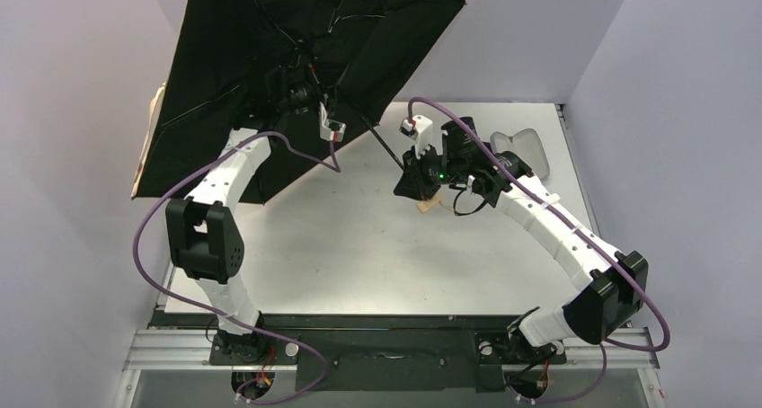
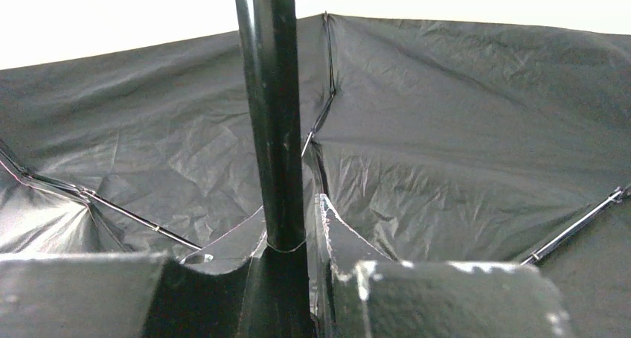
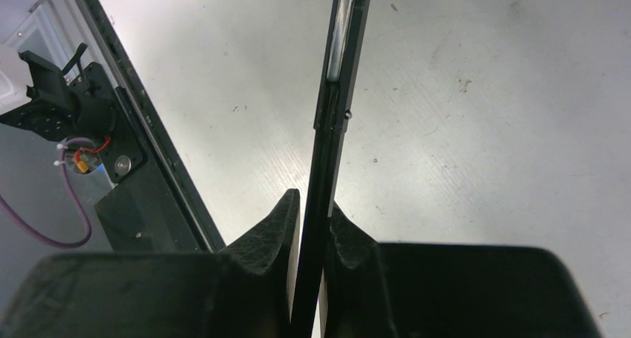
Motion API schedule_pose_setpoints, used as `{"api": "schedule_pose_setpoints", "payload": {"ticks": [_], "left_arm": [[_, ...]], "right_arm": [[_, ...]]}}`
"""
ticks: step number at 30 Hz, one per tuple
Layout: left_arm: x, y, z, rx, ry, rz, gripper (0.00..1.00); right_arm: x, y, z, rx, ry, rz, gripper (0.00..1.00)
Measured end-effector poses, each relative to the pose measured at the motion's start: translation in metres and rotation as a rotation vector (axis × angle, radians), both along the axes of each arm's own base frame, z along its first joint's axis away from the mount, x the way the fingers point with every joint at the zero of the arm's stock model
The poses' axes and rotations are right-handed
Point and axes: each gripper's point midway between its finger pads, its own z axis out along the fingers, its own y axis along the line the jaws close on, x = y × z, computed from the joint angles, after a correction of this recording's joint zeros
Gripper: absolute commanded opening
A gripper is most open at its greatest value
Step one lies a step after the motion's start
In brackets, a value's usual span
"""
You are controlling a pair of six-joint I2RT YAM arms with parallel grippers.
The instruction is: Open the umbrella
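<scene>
The robot's left gripper will move outward toward the black lining next and let go of the upper part of the umbrella's stem there, since the canopy's spread ribs lie outward.
The umbrella (image 1: 270, 31) stands open at the back left, its black lining facing me and a strip of tan outer fabric (image 1: 148, 138) showing at its left rim. Its thin black shaft (image 1: 382, 143) slants down to the right toward a small tan handle (image 1: 429, 207). My left gripper (image 1: 301, 89) is up under the canopy, shut on the thick upper shaft (image 2: 271, 129), with the ribs (image 2: 126, 215) spread around it. My right gripper (image 1: 415, 181) is shut on the thin lower shaft (image 3: 331, 129) just above the handle, its fingertips (image 3: 279, 226) pinching it.
A pale lavender oblong case (image 1: 519, 147) lies on the white table (image 1: 359, 246) behind the right arm. Grey walls close in on both sides. The canopy overhangs the table's left edge. The arms' black base rail (image 1: 377, 336) runs along the near edge.
</scene>
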Motion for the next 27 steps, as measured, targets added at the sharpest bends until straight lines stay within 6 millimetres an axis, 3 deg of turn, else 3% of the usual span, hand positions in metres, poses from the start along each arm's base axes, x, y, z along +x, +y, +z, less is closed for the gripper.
{"api": "schedule_pose_setpoints", "payload": {"ticks": [11, 27], "left_arm": [[0.020, 0.010, 0.001, -0.003, 0.009, 0.091, 0.07], [0.056, 0.004, 0.021, -0.008, -0.015, 0.090, 0.08]], "right_arm": [[0.014, 0.002, 0.006, 0.011, -0.066, -0.027, 0.00], [0.043, 0.001, 0.020, 0.010, -0.208, -0.096, 0.00]]}}
